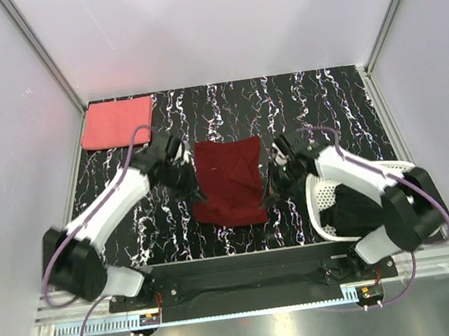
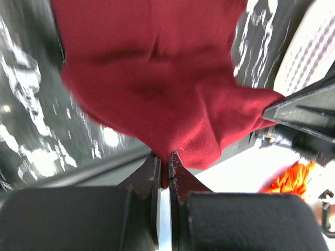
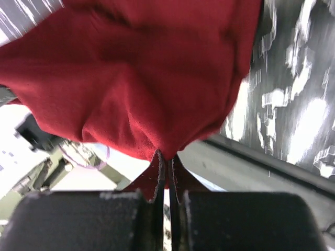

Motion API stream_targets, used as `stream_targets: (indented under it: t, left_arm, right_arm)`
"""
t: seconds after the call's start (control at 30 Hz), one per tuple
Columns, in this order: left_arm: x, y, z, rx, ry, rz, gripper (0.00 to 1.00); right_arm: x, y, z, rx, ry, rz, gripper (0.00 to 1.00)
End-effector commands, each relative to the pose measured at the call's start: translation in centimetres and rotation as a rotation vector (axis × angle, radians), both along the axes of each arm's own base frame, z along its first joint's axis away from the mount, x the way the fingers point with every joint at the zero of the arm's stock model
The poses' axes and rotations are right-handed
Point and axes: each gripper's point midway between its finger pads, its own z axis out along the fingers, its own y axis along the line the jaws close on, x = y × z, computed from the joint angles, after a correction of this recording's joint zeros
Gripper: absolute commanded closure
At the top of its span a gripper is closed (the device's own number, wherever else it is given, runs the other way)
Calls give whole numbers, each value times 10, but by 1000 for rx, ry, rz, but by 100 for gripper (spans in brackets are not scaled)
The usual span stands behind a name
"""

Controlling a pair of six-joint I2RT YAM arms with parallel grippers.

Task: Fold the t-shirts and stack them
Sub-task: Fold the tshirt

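Observation:
Next, my left gripper moves away from my base over the maroon t-shirt, then releases the t-shirt's fold by the t-shirt's far edge [image 1: 203, 148].
The dark maroon t-shirt [image 1: 228, 182] hangs spread between my two grippers above the middle of the black marbled table. My left gripper [image 1: 197, 190] pinches the shirt's left edge; in the left wrist view the gripper [image 2: 166, 157] is shut on a fold of the maroon cloth [image 2: 157, 78]. My right gripper [image 1: 270, 188] holds the right edge, and in the right wrist view it [image 3: 167, 155] is shut on the same shirt [image 3: 136, 68]. A coral pink t-shirt [image 1: 117, 122] lies folded flat at the far left corner. A black t-shirt [image 1: 354, 207] lies bunched in the basket.
A white lattice basket [image 1: 320, 192] stands at the near right under my right arm, and its wall [image 2: 309, 52] shows in the left wrist view. The arm bases and a metal rail [image 1: 247, 277] run along the near edge. White walls enclose the table.

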Motion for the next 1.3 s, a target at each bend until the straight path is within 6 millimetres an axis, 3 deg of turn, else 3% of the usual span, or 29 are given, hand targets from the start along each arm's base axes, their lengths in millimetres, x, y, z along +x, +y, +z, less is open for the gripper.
stream_targets:
  t: [0.0,0.03,0.1,0.13,0.2,0.23,0.27,0.3,0.37,0.4,0.47,0.5,0.57,0.6,0.63,0.7,0.73,0.8,0.87,0.9,0.93,0.97,1.0,1.03,1.07,1.13,1.17,1.2,1.27]
  left_arm:
    - [35,10,-16,82,6,-44,96]
    - [47,10,-15,83,0,-41,96]
    - [79,7,-2,54,-43,-32,96]
    - [90,5,-10,53,-18,-29,97]
    - [121,0,5,21,-73,-27,97]
    - [131,3,-5,36,-41,-21,97]
    - [142,2,-1,35,-55,-16,97]
    - [157,-1,10,13,-90,-18,97]
    - [179,0,1,-3,-75,1,97]
    - [192,-5,9,-34,-96,-1,97]
    - [209,-4,-9,-36,-69,10,97]
    - [220,-8,-1,-57,-94,17,97]
    - [238,-7,-8,-92,-101,43,97]
    - [245,-9,-19,-104,-84,57,96]
    - [259,-8,-17,-115,-110,68,96]
    - [273,-9,-36,-143,-83,85,96]
    - [284,-11,-36,-160,-109,91,96]
    - [304,-4,-45,-177,-126,144,96]
    - [333,0,-45,-231,-211,179,93]
    - [344,1,-45,-248,-231,203,95]
    - [360,12,-39,-244,-289,242,99]
    - [362,18,-47,-238,-309,265,95]
    - [371,17,-36,-276,-350,276,91]
    - [382,21,-26,-294,-391,281,91]
    - [385,20,-36,-292,-365,280,99]
    - [394,18,-21,-308,-393,264,99]
    - [395,18,-19,-319,-393,263,96]
    - [396,16,-16,-335,-399,266,94]
    - [396,17,-7,-344,-414,269,96]
  right_arm:
    - [42,-3,-5,-50,-34,-3,100]
    - [67,-4,7,-37,-77,-17,100]
    - [87,-6,0,-39,-44,-23,100]
    - [109,-6,13,-18,-93,-27,100]
    - [125,-9,6,-34,-69,-30,100]
    - [142,-7,18,-14,-110,-21,100]
    - [151,-13,18,-16,-98,-34,100]
    - [159,-13,10,-16,-79,-29,100]
    - [181,-12,20,11,-112,-30,100]
    - [189,-14,9,9,-79,-35,100]
    - [208,-12,17,25,-104,-32,100]
    - [225,-13,13,30,-116,-37,100]
    - [241,-14,10,48,-129,-45,100]
    - [251,-16,-5,53,-103,-55,99]
    - [265,-12,3,81,-145,-43,98]
    - [282,-13,-16,77,-139,-37,97]
    - [298,-10,-3,107,-192,-39,96]
    - [323,-6,-14,144,-230,-81,94]
    - [344,-4,-7,213,-272,-89,92]
    - [352,-3,-24,211,-260,-99,90]
    - [366,0,-13,230,-317,-93,90]
    - [377,1,-10,254,-360,-93,90]
    - [383,4,-24,275,-328,-114,89]
    - [394,7,-1,320,-380,-108,89]
    - [400,12,4,350,-405,-103,89]
    - [403,14,8,373,-392,-136,89]
    - [409,14,23,394,-451,-133,89]
    - [407,14,14,399,-420,-154,88]
    - [408,19,24,445,-448,-139,88]
